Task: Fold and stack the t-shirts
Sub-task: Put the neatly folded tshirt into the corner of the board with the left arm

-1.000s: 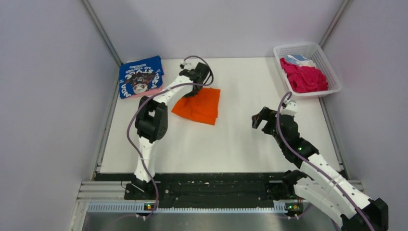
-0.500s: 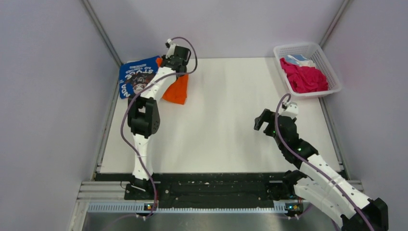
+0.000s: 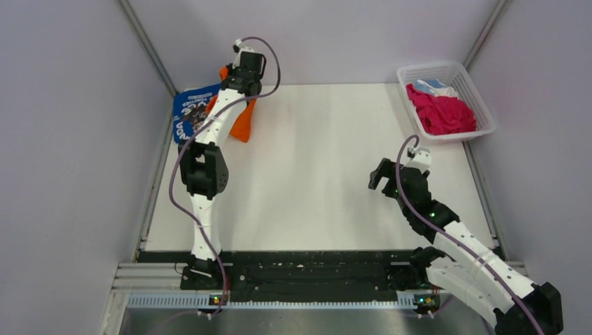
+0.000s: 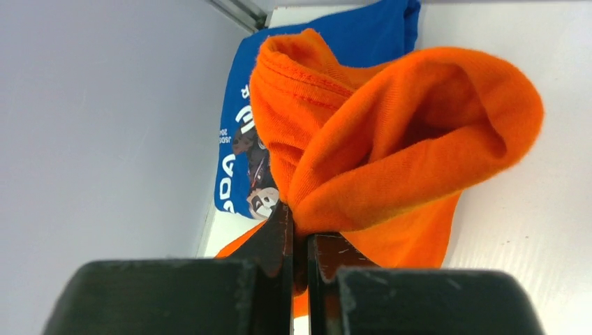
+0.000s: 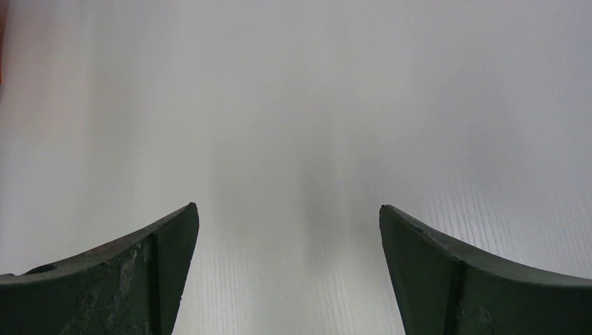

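Next, my left gripper carries the orange t-shirt toward the bar beside the folded blue t-shirt (image 3: 192, 113) (image 4: 250, 143), then lowers it over the blue t-shirt.
My left gripper (image 3: 236, 78) is shut on the bright orange t-shirt (image 3: 243, 120) and holds it lifted at the far left, beside and partly over the folded blue printed t-shirt (image 3: 190, 112). In the left wrist view my gripper (image 4: 299, 223) pinches a bunched fold of the orange t-shirt (image 4: 391, 139), with the blue t-shirt (image 4: 244, 146) below. My right gripper (image 3: 382, 174) is open and empty over the bare table, as the right wrist view (image 5: 287, 216) also shows. Magenta cloth (image 3: 441, 112) and a light-blue piece (image 3: 431, 85) lie in the basket.
The white lattice basket (image 3: 482, 105) stands at the far right corner. Grey walls close in the table on the left, back and right. The blue shirt lies close to the left wall rail (image 3: 162, 150).
My left gripper has lifted the orange t-shirt from the middle of the table and carried it left and back towards the blue t-shirt. The right arm has barely moved.
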